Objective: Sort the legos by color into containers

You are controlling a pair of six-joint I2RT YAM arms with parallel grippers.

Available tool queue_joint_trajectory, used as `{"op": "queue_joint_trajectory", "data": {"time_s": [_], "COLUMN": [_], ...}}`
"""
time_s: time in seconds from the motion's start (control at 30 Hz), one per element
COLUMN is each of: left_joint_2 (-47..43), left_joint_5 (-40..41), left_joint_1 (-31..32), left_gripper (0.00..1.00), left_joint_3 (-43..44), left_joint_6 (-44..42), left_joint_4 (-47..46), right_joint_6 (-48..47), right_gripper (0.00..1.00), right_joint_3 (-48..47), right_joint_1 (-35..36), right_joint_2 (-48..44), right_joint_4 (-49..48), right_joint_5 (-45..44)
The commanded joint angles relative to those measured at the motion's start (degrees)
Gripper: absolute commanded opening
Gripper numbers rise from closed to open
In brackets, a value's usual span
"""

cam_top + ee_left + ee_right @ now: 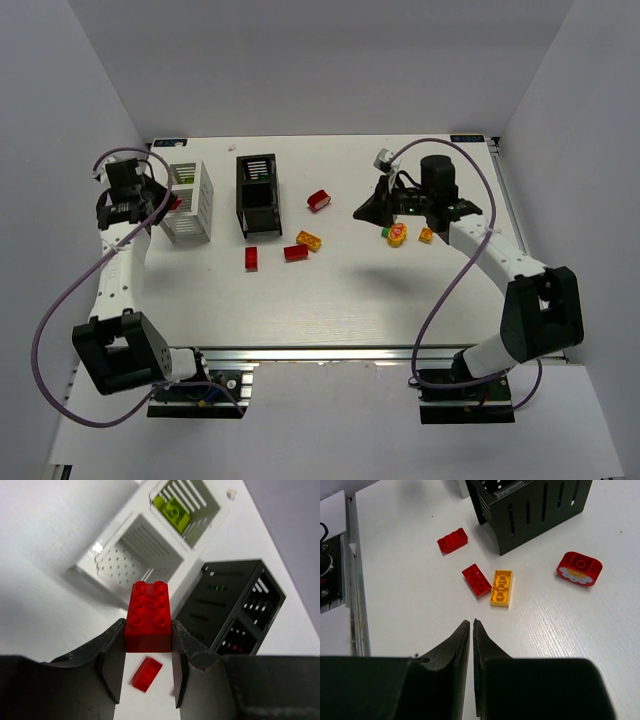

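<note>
The white container's near section (185,215) lies below the robot's left gripper and outward of it, so the gripper should move gently outward and down over that section to let go of the red lego.
My left gripper (148,624) is shut on a red lego (148,615), which it holds up beside the white container (200,195), over the near compartment's corner. A yellow-green lego (172,511) lies in the far compartment of that white container (100,582). The black container (246,200) stands to its right. On the table lie red legos (251,258) (296,252) (319,200) and an orange-yellow one (309,240). My right gripper (362,211) hovers right of them. In the right wrist view its jaws (471,624) are shut with nothing between them.
Two small yellow-orange pieces (397,235) (426,235) lie under the right arm. Another red lego (147,674) lies on the table well to the right of the left gripper. White walls close in the table on three sides. A metal rail runs along the near edge.
</note>
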State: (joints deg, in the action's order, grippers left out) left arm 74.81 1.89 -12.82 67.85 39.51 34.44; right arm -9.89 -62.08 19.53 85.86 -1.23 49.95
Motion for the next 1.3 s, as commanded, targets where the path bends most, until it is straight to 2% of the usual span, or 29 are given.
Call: {"op": "queue_joint_trajectory", "data": {"time_s": [0.0, 0.3, 0.4, 0.57, 0.7, 0.83, 0.9, 0.93, 1.17, 1.27], "left_joint_2": [1.9, 11.8, 12.8, 12.5, 12.6, 13.3, 13.7, 13.8, 13.4, 13.2], "left_joint_5": [-1.8, -4.4, -4.0, -3.4, -2.8, -2.7, -2.7, -2.7, -0.9, -1.1], "left_joint_1": [-1.6, -2.5, -2.4, -2.4, -2.5, -2.5, -2.5, -2.5, -2.6, -2.6], "left_gripper": [0.00, 0.00, 0.00, 0.00, 0.12, 0.34, 0.40, 0.47, 0.66, 0.66], "left_joint_3": [3.1, 8.3, 8.6, 8.3, 8.3, 9.0, 9.3, 9.6, 10.4, 10.8], "left_joint_6": [0.6, 2.6, 2.6, 2.6, 2.2, 2.2, 2.2, 2.1, 2.2, 2.2], "left_joint_4": [-6.4, -7.7, -6.6, -4.6, -4.0, -2.7, -1.8, -1.4, -0.8, -0.3], "right_joint_6": [-1.4, -1.0, -0.3, 0.0, 0.0, 0.1, 0.1, 0.0, -0.7, -0.6], "right_gripper": [0.13, 0.25, 0.30, 0.33, 0.36, 0.42, 0.43, 0.44, 0.51, 0.54], "right_joint_3": [2.2, 5.8, 5.8, 5.4, 5.0, 4.8, 4.7, 4.6, 4.3, 3.6], "right_joint_1": [-0.6, -2.9, -4.3, -5.8, -6.2, -6.3, -6.3, -6.3, -6.4, -6.4], "right_joint_2": [-4.5, -8.0, -8.1, -7.9, -7.5, -7.4, -7.5, -7.5, -7.7, -7.3], "right_joint_4": [-1.3, -1.8, -2.1, -2.5, -2.5, -2.5, -2.2, -2.0, -0.7, 0.2], "right_joint_5": [2.0, 1.4, 1.2, 0.6, 0.1, -1.0, -1.5, -2.0, -3.7, -5.5]}}
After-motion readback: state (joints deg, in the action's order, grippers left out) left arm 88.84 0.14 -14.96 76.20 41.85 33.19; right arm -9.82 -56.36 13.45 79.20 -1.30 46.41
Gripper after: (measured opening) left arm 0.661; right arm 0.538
